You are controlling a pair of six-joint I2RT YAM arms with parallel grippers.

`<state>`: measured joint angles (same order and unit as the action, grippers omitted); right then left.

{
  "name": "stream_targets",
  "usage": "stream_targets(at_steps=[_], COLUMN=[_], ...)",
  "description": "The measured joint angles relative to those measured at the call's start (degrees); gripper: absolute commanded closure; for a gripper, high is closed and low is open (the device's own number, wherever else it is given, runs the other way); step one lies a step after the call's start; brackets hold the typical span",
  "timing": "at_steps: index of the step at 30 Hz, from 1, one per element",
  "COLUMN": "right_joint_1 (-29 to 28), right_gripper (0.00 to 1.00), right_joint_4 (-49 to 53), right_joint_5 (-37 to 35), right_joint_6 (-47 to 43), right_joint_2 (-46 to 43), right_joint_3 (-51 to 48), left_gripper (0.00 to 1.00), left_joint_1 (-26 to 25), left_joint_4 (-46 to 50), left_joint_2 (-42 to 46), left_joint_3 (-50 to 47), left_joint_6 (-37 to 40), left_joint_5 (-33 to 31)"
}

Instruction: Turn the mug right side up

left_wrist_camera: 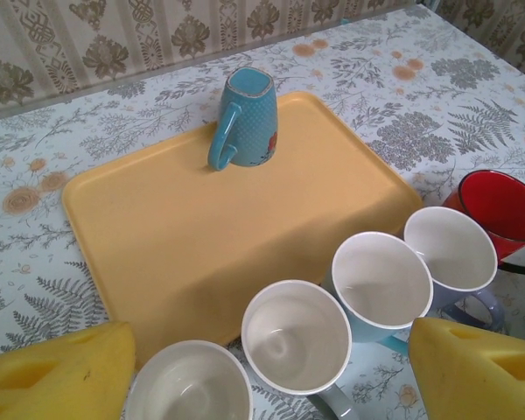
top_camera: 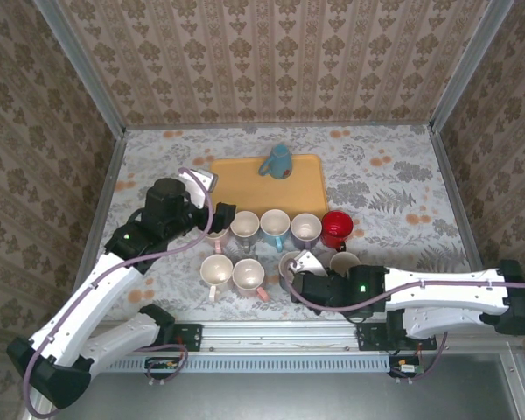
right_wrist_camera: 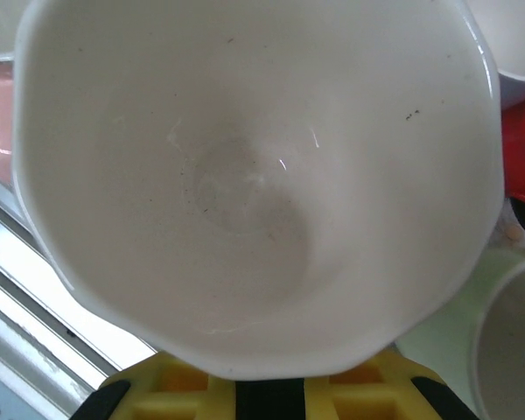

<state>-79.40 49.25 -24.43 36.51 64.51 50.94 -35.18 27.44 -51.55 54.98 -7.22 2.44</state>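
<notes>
The cream mug in my right gripper has its opening up. My right gripper should move toward the pink-handled cream mug and down, and let go of the held mug (top_camera: 289, 262) on the tabletop beside it.
A blue mug (top_camera: 277, 160) (left_wrist_camera: 245, 118) stands upside down, handle to the left, at the far edge of the yellow tray (top_camera: 245, 188) (left_wrist_camera: 201, 227). My left gripper (top_camera: 217, 219) (left_wrist_camera: 271, 372) hangs open above the row of upright mugs in front of the tray, holding nothing. Near the front row, a mug (top_camera: 289, 262) with a cream inside (right_wrist_camera: 245, 175) is held mouth up above the tabletop. My right gripper (top_camera: 297, 278) (right_wrist_camera: 271, 394) is at its near side, fingers drawn close together under the rim; the part they clamp is hidden.
Several upright mugs stand in a row before the tray, among them a white one (left_wrist_camera: 296, 337), a light blue one (left_wrist_camera: 382, 280) and a red one (top_camera: 337, 227) (left_wrist_camera: 503, 206). A cream mug, a pink mug (top_camera: 216, 271) and a pale green mug (top_camera: 343, 261) stand nearer the front rail.
</notes>
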Motion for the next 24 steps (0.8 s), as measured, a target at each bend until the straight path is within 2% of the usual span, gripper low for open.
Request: stream_targets(at_steps=[6,22,24], right_joint_1=[-0.2,-3.1,-3.3], right_gripper=[1.00,1.00,0.98], right_joint_4=[-3.3,-8.6,-9.0], right_joint_5=[0.0,-1.7,-2.4], right_joint_6=[0.9,2.6,2.7], right_joint_2=[6.6,12.2,12.5], right_joint_3=[0.0,-2.6,-2.6], left_gripper=[0.18,0.18,0.18], left_joint_1=[0.0,0.0,0.0], left_joint_4=[0.0,-0.4,-0.4], left_joint_2=[0.4,0.4,0.4], left_joint_3=[-0.2,-0.2,-0.2], left_joint_6=[0.0,0.0,0.0], left_joint_5=[-0.2,-0.2,-0.2])
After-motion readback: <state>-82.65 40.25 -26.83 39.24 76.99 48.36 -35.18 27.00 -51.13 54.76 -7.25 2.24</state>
